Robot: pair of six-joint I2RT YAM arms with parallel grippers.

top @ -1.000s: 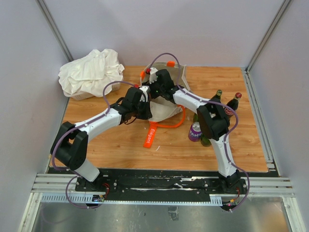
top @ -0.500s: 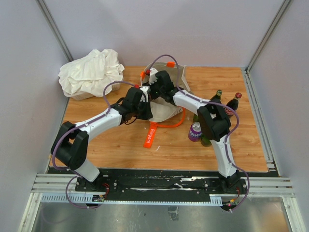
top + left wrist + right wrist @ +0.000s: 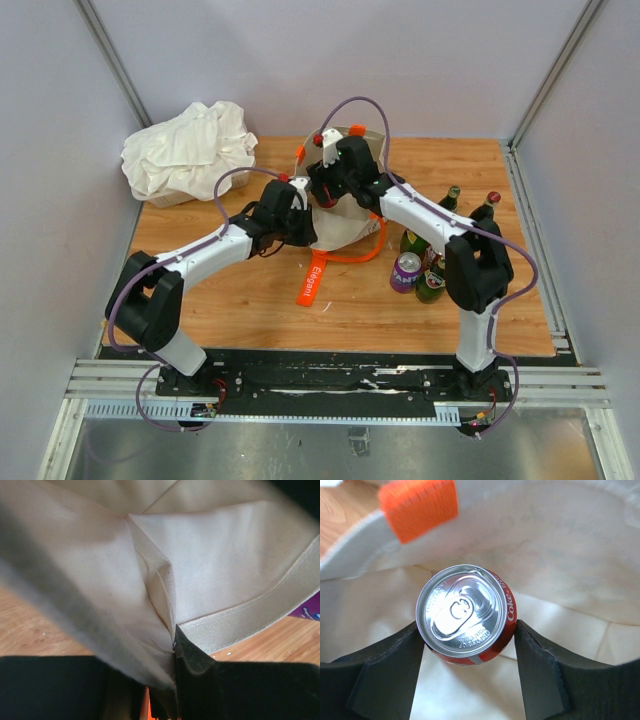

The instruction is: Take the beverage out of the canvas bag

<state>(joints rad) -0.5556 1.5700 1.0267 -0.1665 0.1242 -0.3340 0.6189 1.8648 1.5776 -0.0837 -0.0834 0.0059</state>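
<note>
My right gripper will move up out of the bag [image 3: 560,545] next, then move back toward my base and put the Coke can [image 3: 465,615] down on the table in front of the bag.
The beverage, a red Coke can [image 3: 465,615], sits between the pads of my right gripper [image 3: 467,626], which is shut on its sides. The pale inside of the canvas bag [image 3: 560,545] fills the view behind the can, with an orange handle [image 3: 417,507] at the upper left. From above, the right gripper [image 3: 328,190] hangs over the bag's mouth [image 3: 345,225] at the table's middle back. My left gripper [image 3: 175,642] is shut on the bag's hemmed edge [image 3: 235,625] and stands at the bag's left side [image 3: 303,215].
A white cloth bundle [image 3: 188,150] lies at the back left. To the right of the bag stand a purple can [image 3: 405,271], two green bottles [image 3: 447,200] [image 3: 432,285] and a dark bottle with a red cap [image 3: 487,205]. An orange strap [image 3: 315,275] trails toward the front.
The right wrist has risen and shifted toward the back over the bag, and its elbow has swung right. The left arm has held still on the bag's edge.
</note>
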